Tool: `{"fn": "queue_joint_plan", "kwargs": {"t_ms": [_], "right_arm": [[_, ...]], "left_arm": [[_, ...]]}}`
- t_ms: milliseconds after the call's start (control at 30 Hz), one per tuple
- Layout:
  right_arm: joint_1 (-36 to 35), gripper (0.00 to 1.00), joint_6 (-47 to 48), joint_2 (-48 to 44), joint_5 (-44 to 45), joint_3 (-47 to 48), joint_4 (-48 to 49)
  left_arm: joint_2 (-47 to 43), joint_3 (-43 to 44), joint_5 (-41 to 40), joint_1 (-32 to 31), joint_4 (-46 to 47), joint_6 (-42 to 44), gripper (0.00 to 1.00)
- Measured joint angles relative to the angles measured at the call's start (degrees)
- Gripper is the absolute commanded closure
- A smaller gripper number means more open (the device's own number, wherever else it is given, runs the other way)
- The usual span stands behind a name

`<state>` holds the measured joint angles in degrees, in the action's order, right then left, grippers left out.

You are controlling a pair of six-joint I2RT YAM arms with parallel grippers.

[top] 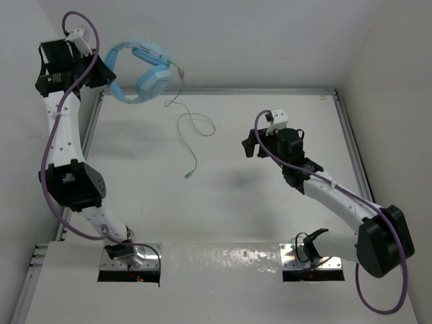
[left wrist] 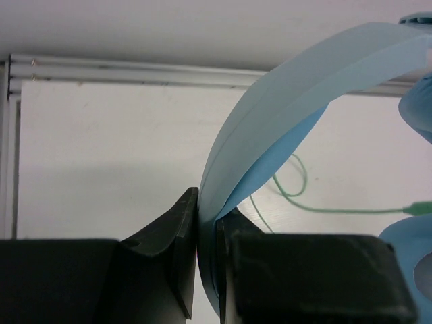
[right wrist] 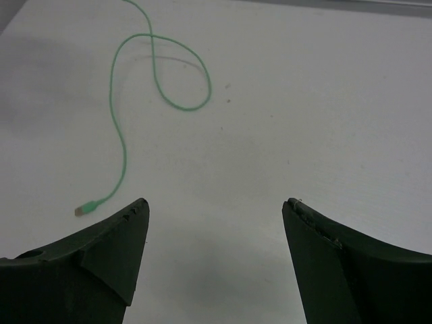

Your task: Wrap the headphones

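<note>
My right gripper lowers toward the left in the top view next, where the cable's single piece between loop and plug (top: pixel 186 143) (right wrist: pixel 119 128) lies below it, clear of crossings.
The light blue headphones (top: pixel 143 73) hang in the air at the far left, above the table's back edge. My left gripper (top: pixel 106 71) is shut on their curved headband (left wrist: pixel 290 101), which runs up between the jaws in the left wrist view; an earcup (left wrist: pixel 420 111) shows at the right edge. The thin pale green cable (top: pixel 196 125) drops from the earcup, loops on the table and ends in a small plug (top: pixel 187 175). My right gripper (top: pixel 252 144) hovers open and empty to the right of the cable. In its wrist view the loop (right wrist: pixel 162 74) and plug (right wrist: pixel 82 210) lie ahead on the left.
A raised metal rim (top: pixel 347 135) borders the white table (top: pixel 270 202) on the right, back and left. White walls close in behind and on both sides. Purple robot cables (top: pixel 50 142) trail along both arms.
</note>
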<state>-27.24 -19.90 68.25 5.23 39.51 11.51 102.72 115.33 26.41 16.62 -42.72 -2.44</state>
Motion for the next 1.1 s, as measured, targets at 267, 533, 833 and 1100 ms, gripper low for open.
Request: {"fn": "queue_joint_plan", "kwargs": {"t_ms": [267, 533, 833, 1100], "right_arm": [[-3.6, 0.12, 2.3, 17.4, -2.4, 7.8, 14.3], [-4.1, 0.22, -0.3, 39.6, -5.6, 21.1, 20.5], [-11.4, 0.23, -11.4, 46.5, -5.2, 27.3, 20.2], [-13.3, 0.54, -20.7, 60.2, -7.5, 33.9, 20.7]], "left_arm": [[-3.3, 7.0, 6.4, -2.4, -4.3, -0.4, 1.00], [-3.3, 8.5, 9.3, -2.7, -9.2, 0.0, 1.00], [-3.1, 10.3, 9.0, -2.7, -10.2, -0.1, 1.00], [-2.4, 10.3, 9.0, -2.7, -10.1, -0.5, 1.00]]}}
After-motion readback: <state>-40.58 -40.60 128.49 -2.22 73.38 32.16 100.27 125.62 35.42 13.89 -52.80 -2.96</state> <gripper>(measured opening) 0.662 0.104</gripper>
